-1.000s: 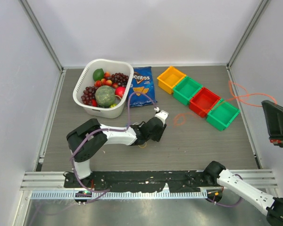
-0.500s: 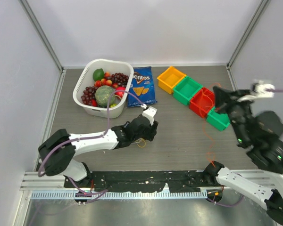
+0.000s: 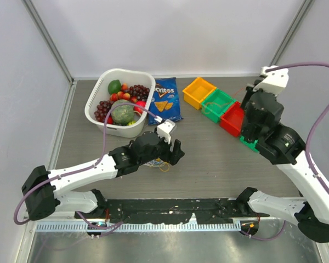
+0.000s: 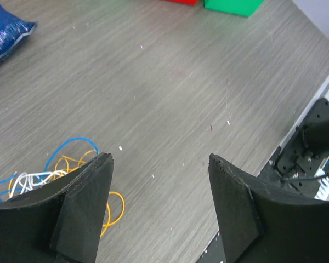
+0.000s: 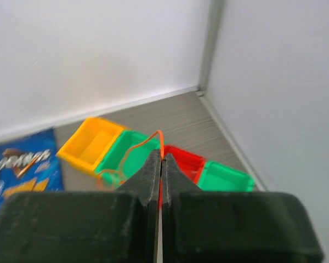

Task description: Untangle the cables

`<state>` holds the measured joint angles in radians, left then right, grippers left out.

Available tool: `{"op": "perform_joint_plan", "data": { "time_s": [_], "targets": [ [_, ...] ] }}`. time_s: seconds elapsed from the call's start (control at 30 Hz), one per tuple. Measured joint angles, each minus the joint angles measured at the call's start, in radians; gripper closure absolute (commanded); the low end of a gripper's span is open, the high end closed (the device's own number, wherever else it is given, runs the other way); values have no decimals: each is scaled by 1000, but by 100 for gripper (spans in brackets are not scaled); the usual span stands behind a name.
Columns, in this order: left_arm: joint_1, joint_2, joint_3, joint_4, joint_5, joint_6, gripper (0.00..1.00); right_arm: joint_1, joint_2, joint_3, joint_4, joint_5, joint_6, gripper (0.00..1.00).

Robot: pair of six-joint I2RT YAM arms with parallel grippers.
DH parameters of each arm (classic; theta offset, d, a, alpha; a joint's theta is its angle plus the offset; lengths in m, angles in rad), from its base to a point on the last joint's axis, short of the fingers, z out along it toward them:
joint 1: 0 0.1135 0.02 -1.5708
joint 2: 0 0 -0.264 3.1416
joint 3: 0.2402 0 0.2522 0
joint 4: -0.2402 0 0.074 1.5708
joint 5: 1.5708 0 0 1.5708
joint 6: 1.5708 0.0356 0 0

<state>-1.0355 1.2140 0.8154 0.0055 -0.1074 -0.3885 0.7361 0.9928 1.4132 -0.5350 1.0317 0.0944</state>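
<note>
The trailing orange cable goes down to the right in the right gripper's wrist view next, and comes free inside the empty green end bin [image 3: 251,144] [image 5: 225,177] below the gripper.
The cables [image 4: 55,175] lie as a small tangle of blue, white and yellow strands on the table, just left of my left gripper's left finger. From above, the same tangle [image 3: 163,164] peeks out under my left gripper [image 3: 168,154]. That gripper [image 4: 160,159] is open, with only bare table between its fingers. My right gripper [image 5: 162,156] is raised above the coloured bins and shut on an orange cable [image 5: 136,145]. This cable loops up from the tips and trails down to the left.
A white basket [image 3: 93,101] of fruit and a blue chips bag [image 3: 165,100] stand at the back. A row of bins runs diagonally: yellow [image 3: 199,91], green [image 3: 217,104], red [image 3: 231,119], and another green one half hidden under the right arm [image 3: 274,137].
My left gripper opened over the tangle as its arm rose and drew back to the left. The right arm swung down from the right edge to above the bins, carrying the orange cable.
</note>
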Motion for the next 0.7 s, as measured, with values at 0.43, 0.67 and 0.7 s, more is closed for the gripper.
{"op": "perform_joint_plan", "data": {
  "time_s": [0.43, 0.67, 0.7],
  "targets": [
    [0, -143, -5, -96, 112, 86, 19, -455, 200, 201, 53, 42, -49, 99],
    [-2, -222, -106, -37, 91, 74, 19, -586, 315, 266, -32, -69, 32, 99],
    [-4, -222, -115, -35, 80, 74, 19, -588, 320, 273, -34, -68, 33, 99]
  ]
}}
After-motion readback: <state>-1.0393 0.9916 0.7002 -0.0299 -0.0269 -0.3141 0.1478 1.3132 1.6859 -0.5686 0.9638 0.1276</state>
